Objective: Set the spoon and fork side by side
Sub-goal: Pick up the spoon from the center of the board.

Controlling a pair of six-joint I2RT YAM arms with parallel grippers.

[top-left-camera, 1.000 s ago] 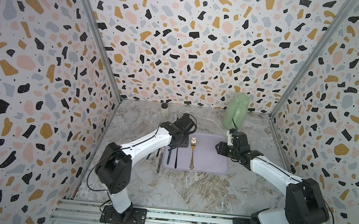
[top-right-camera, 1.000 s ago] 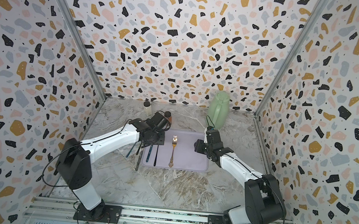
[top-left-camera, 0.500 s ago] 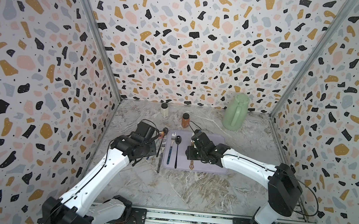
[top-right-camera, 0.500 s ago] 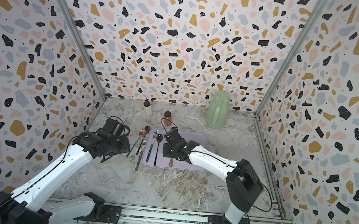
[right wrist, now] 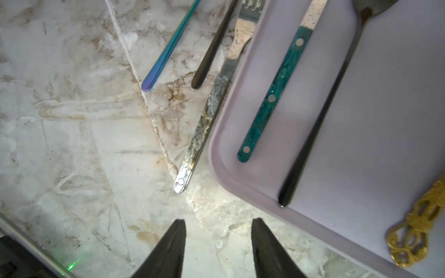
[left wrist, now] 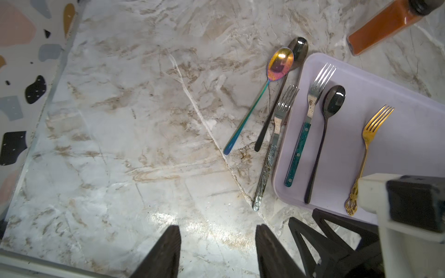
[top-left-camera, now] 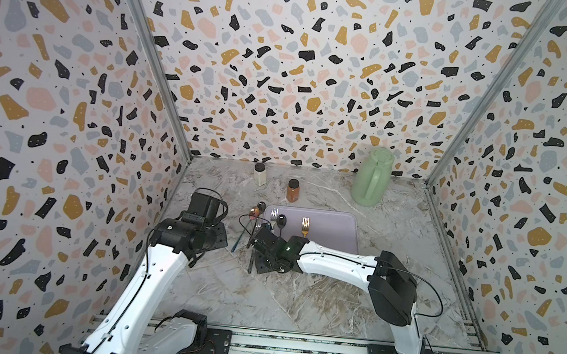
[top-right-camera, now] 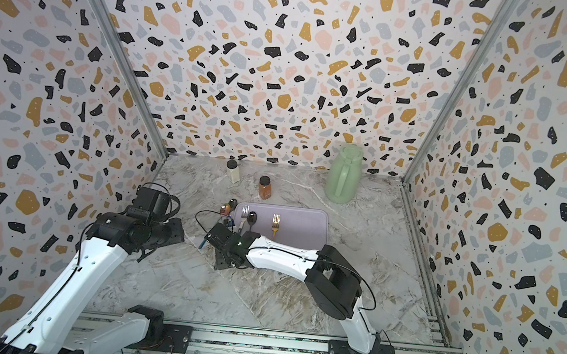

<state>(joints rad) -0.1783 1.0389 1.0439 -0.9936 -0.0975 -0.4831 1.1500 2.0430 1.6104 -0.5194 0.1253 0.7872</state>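
The gold fork (left wrist: 368,144) lies without its partner. My left gripper needs to move down and outward next, to the rainbow spoon's handle near its bowl (left wrist: 259,96).
On the lilac tray (left wrist: 397,149), a green-handled fork (left wrist: 310,113) and a black spoon (left wrist: 322,134) lie side by side, heads pointing the same way. A gold fork (left wrist: 368,144) rests further right on the tray (top-left-camera: 333,233). My left gripper (left wrist: 218,227) hovers open and empty over bare marble, left of the tray. The right gripper (right wrist: 219,220) is open and empty too, just off the tray's near-left corner (right wrist: 226,183). The spoon's handle end (right wrist: 285,195) lies close ahead of it. In both top views the right arm covers the cutlery's handles.
Off the tray's left edge lie a rainbow spoon (left wrist: 265,89), a dark spoon (left wrist: 281,91) and a patterned-handle fork (left wrist: 272,149). An orange spice jar (top-left-camera: 293,190), a white jar (top-left-camera: 260,174) and a green jug (top-left-camera: 371,180) stand at the back. Walls enclose three sides.
The left arm drew back from the tray's left side to the left wall area. The right gripper swept from the tray's right, across the gold fork, to its near-left corner.
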